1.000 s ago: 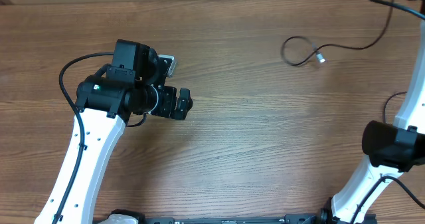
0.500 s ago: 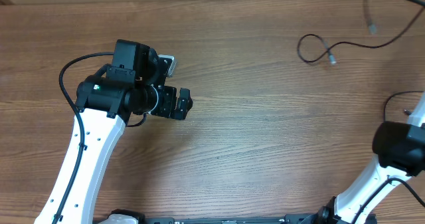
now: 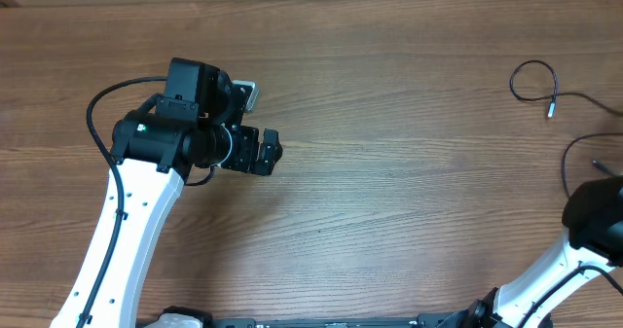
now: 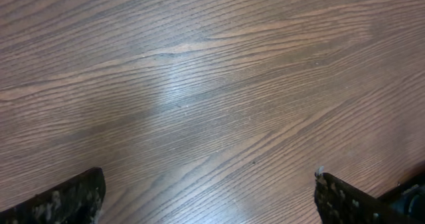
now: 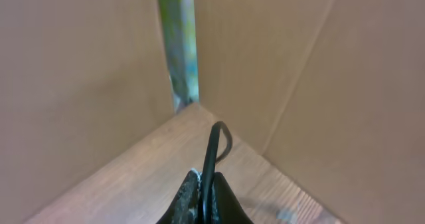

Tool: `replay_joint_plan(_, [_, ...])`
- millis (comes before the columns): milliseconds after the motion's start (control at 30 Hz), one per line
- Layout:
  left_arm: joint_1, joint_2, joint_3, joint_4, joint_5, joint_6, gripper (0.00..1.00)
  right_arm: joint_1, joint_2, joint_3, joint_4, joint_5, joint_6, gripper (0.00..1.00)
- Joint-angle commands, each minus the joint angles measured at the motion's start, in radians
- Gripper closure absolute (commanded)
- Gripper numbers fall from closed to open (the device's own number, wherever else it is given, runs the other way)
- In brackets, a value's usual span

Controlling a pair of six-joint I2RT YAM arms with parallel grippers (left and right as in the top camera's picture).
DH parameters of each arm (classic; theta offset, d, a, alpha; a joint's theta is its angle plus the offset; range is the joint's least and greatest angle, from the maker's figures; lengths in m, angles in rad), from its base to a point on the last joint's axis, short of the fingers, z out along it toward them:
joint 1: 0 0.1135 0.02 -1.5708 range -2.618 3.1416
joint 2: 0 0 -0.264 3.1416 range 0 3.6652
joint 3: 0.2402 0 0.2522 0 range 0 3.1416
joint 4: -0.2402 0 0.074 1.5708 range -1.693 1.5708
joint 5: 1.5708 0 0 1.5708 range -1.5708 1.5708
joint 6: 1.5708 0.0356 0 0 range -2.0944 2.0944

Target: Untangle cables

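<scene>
I will swing my right gripper next, tipping it downward, to the wood beyond the loop and to the loop's right in the overhead view and let go of the cable, because that wood is bare.
A thin black cable (image 3: 531, 79) lies on the table at the far right, curled in a small loop with its metal-tipped plug end (image 3: 550, 112) free. The strand runs off the right edge. In the right wrist view my right gripper (image 5: 207, 184) is shut on a black cable (image 5: 212, 147) that rises from between the fingers and curls over the table corner. The right gripper is outside the overhead view. My left gripper (image 3: 273, 150) hangs over bare wood at the left, far from the cable. Its fingers (image 4: 73, 197) stand wide apart with nothing between them.
Brown cardboard walls (image 5: 86, 71) close in the table's far right corner, with a narrow gap (image 5: 179, 44) between two panels. The right arm's elbow (image 3: 596, 216) sits at the right edge, with a thicker black arm wire (image 3: 568, 163) looping beside it.
The cable's loop and plug end have slid right across the table towards the edge. The right arm has drawn further right, out of the overhead view. The left arm has stayed still.
</scene>
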Motion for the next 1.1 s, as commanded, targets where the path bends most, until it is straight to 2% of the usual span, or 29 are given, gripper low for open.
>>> replay_joint_plan(0, [0.0,-0.004,0.008,0.004,0.008,0.023,0.0,0.008,0.003,-0.114,0.036,-0.002,-0.01,0.96])
replay_joint_plan(133, [0.0,-0.004,0.008,0.004,0.008,0.023,0.01,0.017,0.003,-0.216,0.053,-0.057,-0.082,0.96])
replay_joint_plan(267, [0.0,-0.004,0.008,0.004,0.008,0.023,0.0,0.027,0.003,-0.293,0.058,-0.07,-0.085,0.96])
replay_joint_plan(300, [0.0,-0.004,0.008,0.004,0.008,0.023,0.0,0.029,0.003,-0.314,0.06,-0.084,-0.085,0.92])
replay_joint_plan(433, [0.0,-0.004,0.008,0.004,0.008,0.023,0.01,0.034,0.003,-0.381,0.052,-0.229,-0.086,0.51])
replay_joint_plan(500, [0.0,-0.004,0.008,0.004,0.008,0.023,0.01,0.035,0.003,-0.406,0.048,-0.272,-0.086,0.4])
replay_joint_plan(800, [0.0,-0.004,0.008,0.004,0.008,0.023,0.0,0.054,0.002,-0.418,-0.04,-0.291,-0.086,0.25])
replay_joint_plan(833, [0.0,-0.004,0.008,0.004,0.008,0.023,0.01,0.06,0.002,-0.418,-0.048,-0.291,-0.086,0.15])
replay_joint_plan(867, [0.0,-0.004,0.008,0.004,0.008,0.023,0.0,0.068,0.0,-0.418,-0.059,-0.289,-0.086,0.0])
replay_joint_plan(1067, [0.0,-0.004,0.008,0.004,0.008,0.023,0.0,0.091,-0.041,-0.413,-0.07,-0.118,-0.037,0.0])
